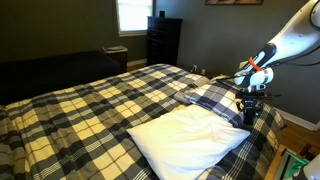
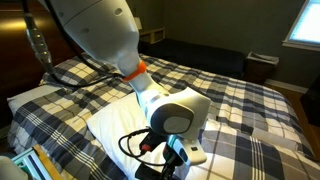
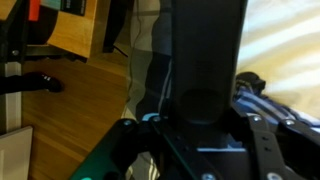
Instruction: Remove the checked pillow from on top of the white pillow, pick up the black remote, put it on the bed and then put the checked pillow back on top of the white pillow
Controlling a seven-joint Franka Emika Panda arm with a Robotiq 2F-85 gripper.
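My gripper lowers the dark bar onto the bare part of the bed by the bed's edge next and releases it. The plaid cover there beside the checked pillow lies below my gripper.
The bed (image 1: 90, 105) has a navy, white and yellow plaid cover and also shows in an exterior view (image 2: 235, 90). The white pillow (image 1: 188, 142) lies bare on its near side, seen too in an exterior view (image 2: 112, 120). The checked pillow (image 1: 215, 100) lies beside it, toward the bed's edge. My gripper (image 1: 248, 112) hangs over that edge by the checked pillow, pointing down. In the wrist view my gripper (image 3: 205, 125) is shut on a long dark bar, the black remote (image 3: 205, 50), which fills the middle of the picture.
A wooden floor (image 3: 80, 80) lies beside the bed under my gripper. A dark dresser (image 1: 163, 40) stands beside a bright window (image 1: 132, 15) at the far wall. My arm's bulk (image 2: 100, 35) blocks much of an exterior view.
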